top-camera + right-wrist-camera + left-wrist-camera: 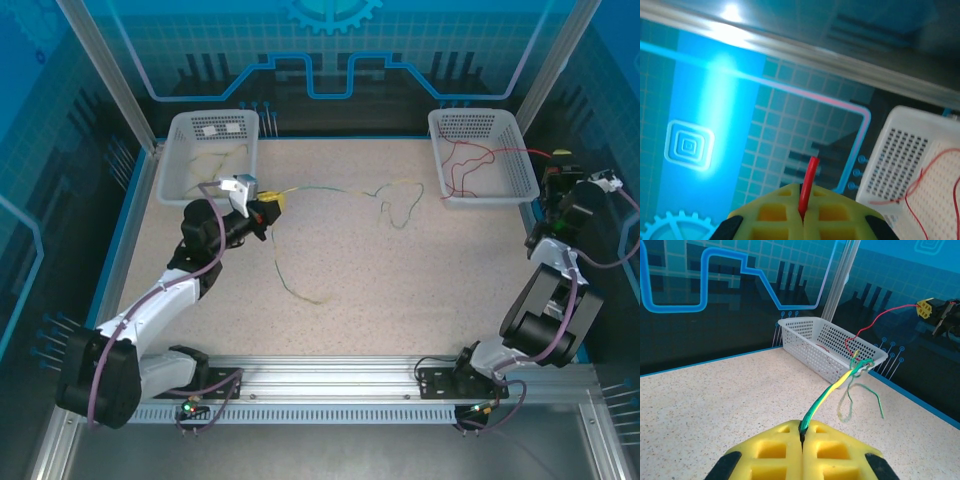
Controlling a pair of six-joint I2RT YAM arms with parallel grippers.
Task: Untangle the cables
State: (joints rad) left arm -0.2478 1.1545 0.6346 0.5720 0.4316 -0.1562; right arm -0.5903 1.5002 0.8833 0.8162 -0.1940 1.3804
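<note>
The right gripper moves outward and down over the basket of red loops next, away from its own base, to release the end of the red cable, since that basket lies below it.
My left gripper (272, 206) (802, 432) is shut on a yellow-green cable (832, 389), which stretches right above the table to a tangled loop (397, 203) near the right basket. A second strand of yellow-green cable (290, 282) trails across the table below the gripper. My right gripper (556, 172) (802, 214) is shut on the end of a red cable (808, 184). That red cable (478, 160) runs from the gripper into the right white basket (513, 140), where it lies in loops. In the left wrist view the red cable (880, 319) arcs up to the right gripper (927, 308).
A left white basket (182, 135) at the back left holds pale yellow-green cables (215, 160). Blue enclosure walls and metal posts surround the speckled table (350, 300). An aluminium rail (330, 375) carries both arm bases at the near edge.
</note>
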